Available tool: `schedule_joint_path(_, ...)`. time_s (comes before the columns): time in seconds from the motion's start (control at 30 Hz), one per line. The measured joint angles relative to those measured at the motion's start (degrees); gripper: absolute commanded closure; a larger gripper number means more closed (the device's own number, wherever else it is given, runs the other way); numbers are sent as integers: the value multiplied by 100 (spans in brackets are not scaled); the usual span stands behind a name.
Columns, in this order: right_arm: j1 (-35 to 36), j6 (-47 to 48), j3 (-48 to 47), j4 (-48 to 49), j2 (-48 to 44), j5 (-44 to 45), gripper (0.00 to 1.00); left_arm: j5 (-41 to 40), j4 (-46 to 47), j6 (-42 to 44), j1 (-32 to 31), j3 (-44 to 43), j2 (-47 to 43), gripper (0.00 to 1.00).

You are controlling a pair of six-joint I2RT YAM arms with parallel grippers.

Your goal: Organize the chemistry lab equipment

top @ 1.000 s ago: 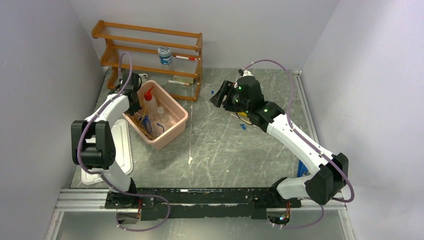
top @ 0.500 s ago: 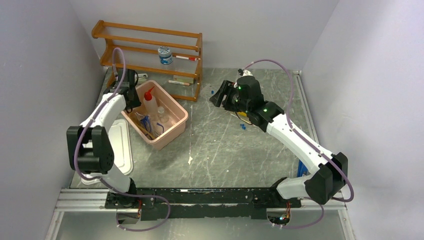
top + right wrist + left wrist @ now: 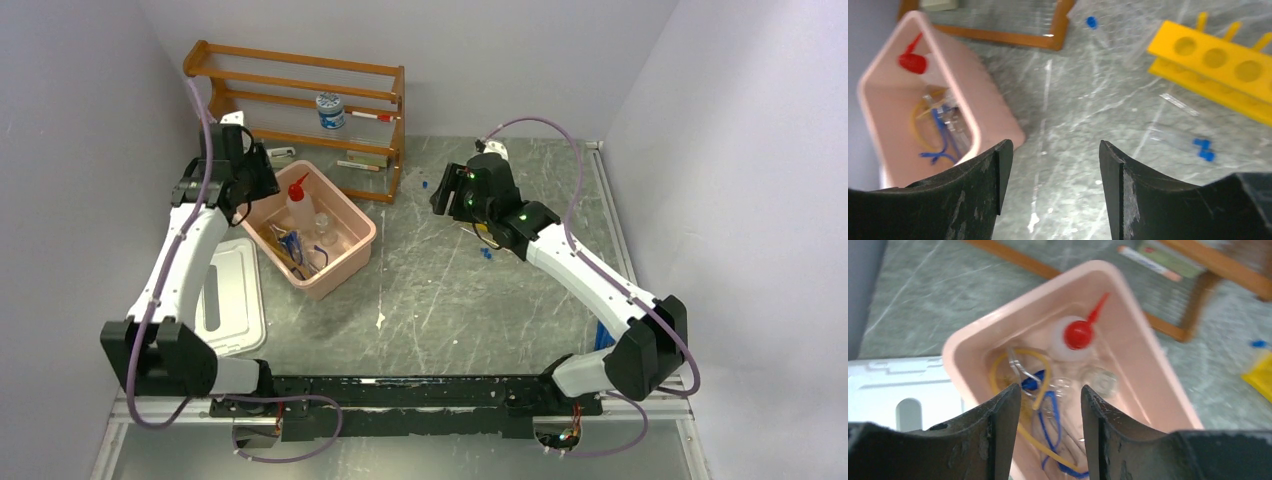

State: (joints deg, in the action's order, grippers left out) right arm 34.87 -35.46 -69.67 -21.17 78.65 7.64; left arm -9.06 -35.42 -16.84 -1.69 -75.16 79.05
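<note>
The right gripper moves over, turns and descends next onto the clear tube by the rack, which lies slanted below the gripper, to its right in the wrist view.
A pink bin (image 3: pixel 345 265) on the left holds the red-nozzled squeeze bottle (image 3: pixel 1075 335), standing upright. Beside the bottle lie amber tubing (image 3: pixel 1045 375), blue-handled metal tools (image 3: pixel 1055 415) and small glassware (image 3: pixel 1100 382). My left gripper (image 3: pixel 1050 390) hangs open above the bin's back-left corner (image 3: pixel 262 172), nothing between its fingers. My right gripper (image 3: pixel 1055 145) is open over bare table right of the bin (image 3: pixel 445 190). The yellow holed rack (image 3: pixel 1218 70) lies under the right arm, with loose blue caps (image 3: pixel 1203 149) and a blue-capped tube (image 3: pixel 1091 21) nearby.
A wooden shelf (image 3: pixel 300 110) stands at the back left with a small jar (image 3: pixel 330 110) and flat items on it. A white lid (image 3: pixel 232 295) lies left of the bin. Grey walls close in on both sides.
My left gripper has opened and risen up and back out of the bin, leaving the squeeze bottle standing inside. The right arm has barely shifted.
</note>
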Motion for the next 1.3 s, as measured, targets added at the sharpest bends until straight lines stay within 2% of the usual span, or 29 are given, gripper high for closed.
schedule_joint_path(0.2,-243,660,127,-90,372,684,34,2094,472,382,-103,269,-953,41)
schedule_joint_path(0.3,-516,990,551,-35,564,772,34,3163,901,557,-437,605,-1453,36)
schedule_joint_path(0.5,-824,1403,1003,85,870,848,36,4264,1370,769,-1329,1161,-2133,27)
schedule_joint_path(0.63,-859,1674,1128,413,994,824,49,4535,1683,713,-1613,1475,-2430,24)
schedule_joint_path(0.83,-898,2802,1156,1038,1617,863,56,4520,2472,125,-2127,1886,-2439,26)
schedule_joint_path(1.07,-927,4553,1156,1478,1991,684,54,4172,2581,39,-2481,1574,-1989,27)
schedule_joint_path(1.3,-938,5598,671,1222,2592,140,54,4105,2564,179,-2579,1349,-1705,27)
